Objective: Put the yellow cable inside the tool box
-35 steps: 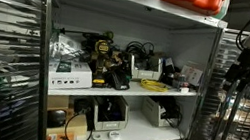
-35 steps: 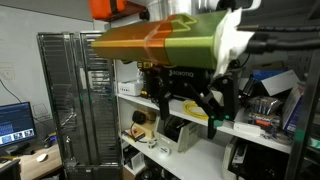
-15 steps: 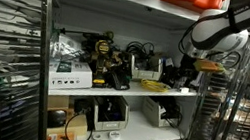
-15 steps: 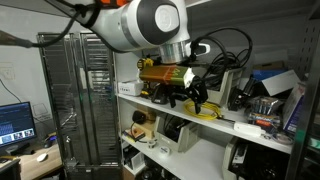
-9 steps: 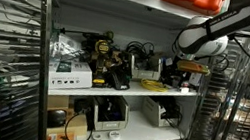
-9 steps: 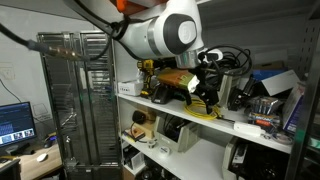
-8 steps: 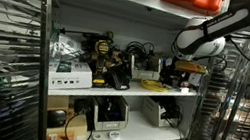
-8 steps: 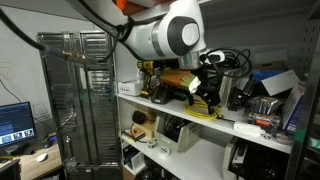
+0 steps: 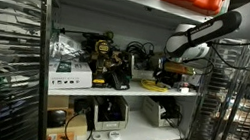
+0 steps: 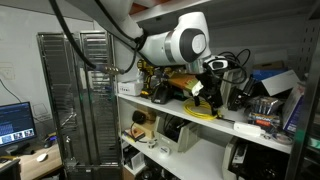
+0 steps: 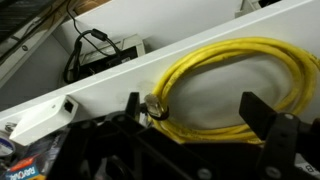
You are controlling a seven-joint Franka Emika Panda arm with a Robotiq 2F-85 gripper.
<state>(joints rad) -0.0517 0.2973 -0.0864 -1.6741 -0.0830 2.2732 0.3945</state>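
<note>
The rounded bend [image 9: 154,86] [image 11: 172,116] is next for my fingers to close on, and my gripper will stay over the coil as it closes them.
The yellow cable [image 11: 235,80] is a loose coil lying on the white middle shelf; it shows in both exterior views [image 9: 153,85] [image 10: 206,111]. My gripper [image 11: 197,112] is open, with one dark finger [image 11: 133,106] left of the coil and the other on its right part. It hangs just over the coil's near side and holds nothing. It also shows in both exterior views [image 9: 169,77] [image 10: 203,96]. The plastic bag [image 9: 68,67], small and pale, sits at the left of the same shelf, on top of a wider white box.
Yellow-and-black power tools [image 9: 106,62] and black chargers crowd the shelf between the plastic bag and the cable. The wider white printed box [image 9: 70,81] lies under the plastic bag. The shelf above sits low over my arm. A wire rack [image 9: 6,51] stands beside the shelf unit.
My arm has swung in from outside the shelf unit and reached into the middle shelf. The gripper has come down over the yellow cable. The cable has not moved.
</note>
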